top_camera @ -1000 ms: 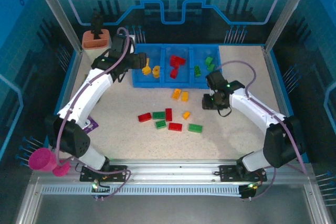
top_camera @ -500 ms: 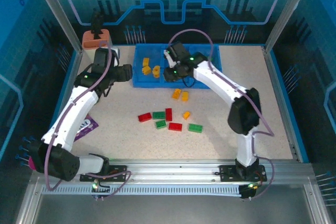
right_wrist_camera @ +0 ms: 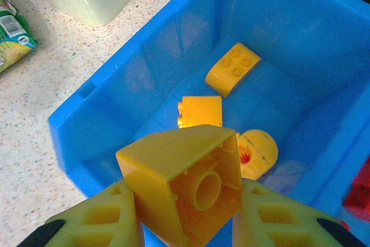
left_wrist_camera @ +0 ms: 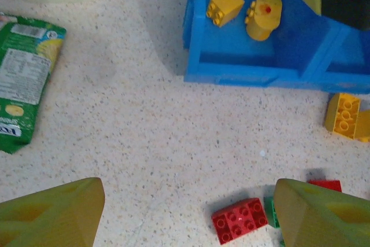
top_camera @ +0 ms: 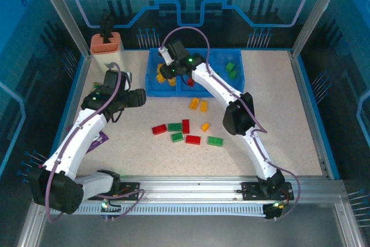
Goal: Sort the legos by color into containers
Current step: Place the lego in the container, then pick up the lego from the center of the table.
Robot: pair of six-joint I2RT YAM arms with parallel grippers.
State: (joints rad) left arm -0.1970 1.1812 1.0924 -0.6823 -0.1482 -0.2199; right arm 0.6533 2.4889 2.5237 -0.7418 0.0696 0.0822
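Observation:
Next, my right gripper brings the yellow lego (right_wrist_camera: 173,166) down a little into the blue tray's section with yellow pieces, then lets go of it there.
My right gripper (right_wrist_camera: 188,203) is shut on a yellow lego (right_wrist_camera: 173,166), hollow underside facing the camera, held over the left compartment of the blue tray (right_wrist_camera: 115,96). Three yellow pieces (right_wrist_camera: 232,69) lie in that compartment. From above, the right gripper (top_camera: 166,69) reaches across the tray (top_camera: 214,92), whose right compartment holds green legos (top_camera: 230,69). My left gripper (top_camera: 140,98) stands open over bare table in front of the tray's left end. Between and ahead of its fingers (left_wrist_camera: 188,201) lies a red lego (left_wrist_camera: 240,221). Several red, green and orange legos (top_camera: 185,126) are scattered mid-table.
A cream-and-orange holder (top_camera: 107,47) stands at the back left, beside the tray. A green packet (left_wrist_camera: 26,79) lies left of the tray and a purple packet (top_camera: 99,138) sits under the left arm. The right arm spans the tray's middle compartment.
The right arm swung from the table's right centre across the tray to its left compartment, carrying the yellow lego. The left gripper drew back from the tray toward the table's near left.

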